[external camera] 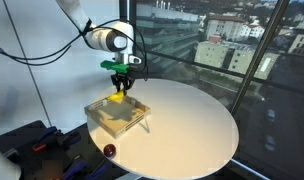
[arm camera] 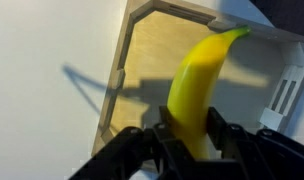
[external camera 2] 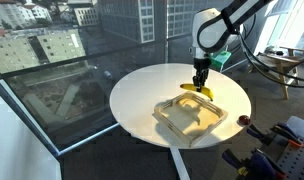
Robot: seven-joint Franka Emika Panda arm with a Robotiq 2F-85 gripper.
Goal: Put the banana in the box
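The bare bottom of the box is open directly below my gripper. I should next move down past the box's rim toward it and release the yellow banana (external camera: pixel 116 97) there.
The gripper (arm camera: pixel 190 128) is shut on the yellow banana (arm camera: pixel 197 85), with its dark fingers (arm camera: pixel 165 130) clamped on either side of the fruit's lower end. In the wrist view the banana hangs over the pale beige box (arm camera: pixel 152 60), its green tip reaching toward the far wall. In both exterior views the gripper (external camera: pixel 117 85) (external camera 2: pixel 201 82) holds the banana (external camera: pixel 116 97) (external camera 2: pixel 195 89) a little above the back edge of the box (external camera: pixel 119 116) (external camera 2: pixel 190 117). The box sits on the round white table (external camera: pixel 187 125) (external camera 2: pixel 152 90).
A small dark red round object (external camera: pixel 109 151) lies near the table's edge beside the box. Large windows surround the table. Cables and dark equipment (external camera 2: pixel 277 145) stand close to the table.
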